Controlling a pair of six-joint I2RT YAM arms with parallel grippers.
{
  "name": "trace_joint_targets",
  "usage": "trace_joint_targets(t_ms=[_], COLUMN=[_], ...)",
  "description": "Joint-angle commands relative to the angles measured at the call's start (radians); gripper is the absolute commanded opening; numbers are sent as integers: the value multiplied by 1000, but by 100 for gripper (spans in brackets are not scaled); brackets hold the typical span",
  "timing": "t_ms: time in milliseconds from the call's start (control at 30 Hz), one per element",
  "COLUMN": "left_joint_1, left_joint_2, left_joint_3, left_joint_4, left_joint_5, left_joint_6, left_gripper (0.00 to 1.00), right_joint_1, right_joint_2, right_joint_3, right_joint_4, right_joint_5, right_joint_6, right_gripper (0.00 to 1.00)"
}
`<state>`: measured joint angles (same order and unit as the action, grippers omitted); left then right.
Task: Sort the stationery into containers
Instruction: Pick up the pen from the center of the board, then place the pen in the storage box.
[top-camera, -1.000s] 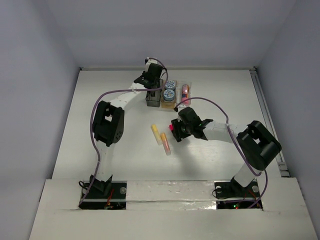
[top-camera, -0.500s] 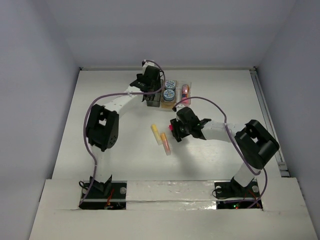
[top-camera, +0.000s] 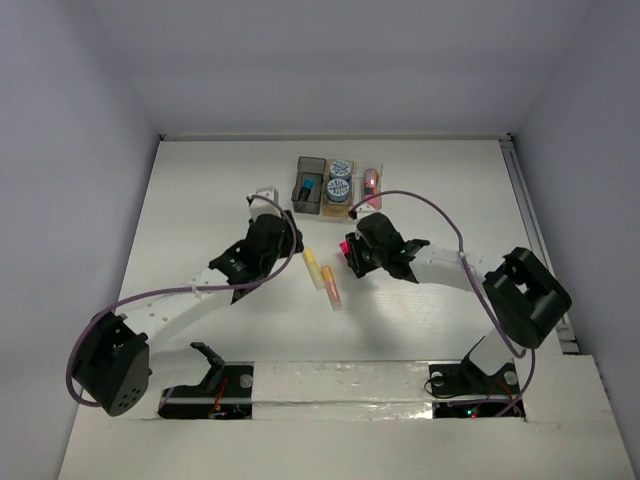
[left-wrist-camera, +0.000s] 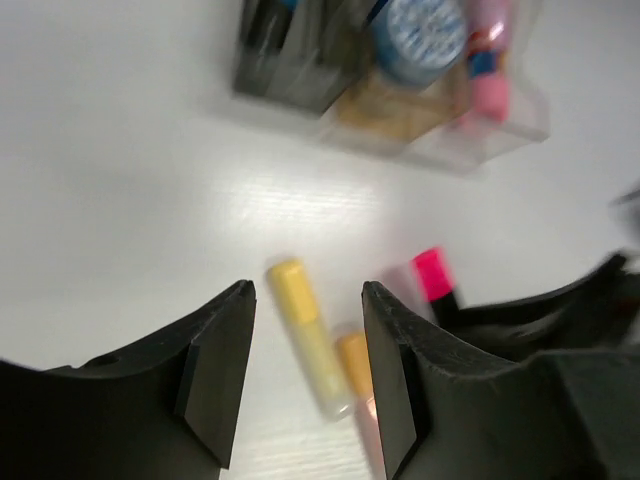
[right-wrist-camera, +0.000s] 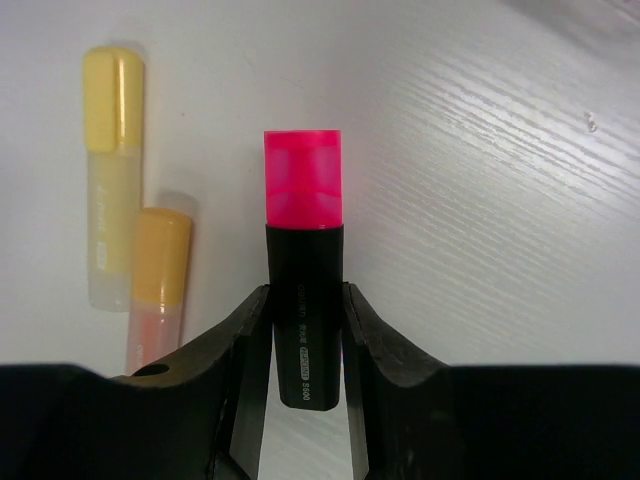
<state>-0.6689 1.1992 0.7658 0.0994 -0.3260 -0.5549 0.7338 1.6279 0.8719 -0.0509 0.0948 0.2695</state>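
The pink-black highlighter goes up in my right gripper next, then outward over the dark grey bin, since that bin already holds a blue-black highlighter (top-camera: 307, 188).
My right gripper (right-wrist-camera: 305, 292) is shut on the black body of the pink-black highlighter (right-wrist-camera: 303, 200), with its pink cap pointing away from me; in the top view this gripper (top-camera: 351, 252) sits mid-table. The yellow highlighter (top-camera: 313, 264) and the orange highlighter (top-camera: 331, 288) lie side by side just to its left. My left gripper (top-camera: 292, 243) hangs open beside them, and in its wrist view the gripper (left-wrist-camera: 307, 300) frames the yellow highlighter (left-wrist-camera: 305, 335) below. The containers (top-camera: 325, 206) stand at the back: the dark grey bin holds a blue-black highlighter (top-camera: 307, 188), the amber bin holds two round lidded tubs (top-camera: 340, 178), and the clear bin holds the pink bottle (top-camera: 371, 182).
A purple cable (top-camera: 420, 205) loops over the right arm near the bins. The table's right rail (top-camera: 535, 240) and the walls bound the white surface. Both arm bases stand at the near edge.
My left arm has pulled back from the dark grey bin to the table's middle, and the blue-black highlighter now shows in that bin. My right jaws have shut on the pink-black highlighter.
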Motion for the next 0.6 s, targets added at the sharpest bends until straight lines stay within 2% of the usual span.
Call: trace_joint_targets(t_ms=[0, 167, 333, 367, 467, 567], left_joint_1=[-1, -1, -1, -1, -38, -60], left_joint_2=[-82, -197, -216, -213, -204, -201], left_joint_3=[-117, -276, -338, -355, -373, -399], left_joint_4=[-10, 22, 58, 68, 74, 97], left_joint_5=[-28, -25, -24, -13, -8, -31], left_joint_6=[-72, -132, -178, -181, -194, -207], left_gripper=[43, 39, 33, 31, 12, 8], right_joint_1=[9, 9, 9, 9, 9, 9], right_joint_2=[-89, -102, 56, 87, 206, 304], right_joint_3=[-17, 87, 325, 367, 504, 622], right_joint_4=[95, 82, 106, 100, 94, 111], right_joint_5=[28, 5, 26, 28, 37, 51], right_joint_6=[20, 53, 16, 2, -15, -15], right_gripper=[4, 1, 3, 3, 3, 3])
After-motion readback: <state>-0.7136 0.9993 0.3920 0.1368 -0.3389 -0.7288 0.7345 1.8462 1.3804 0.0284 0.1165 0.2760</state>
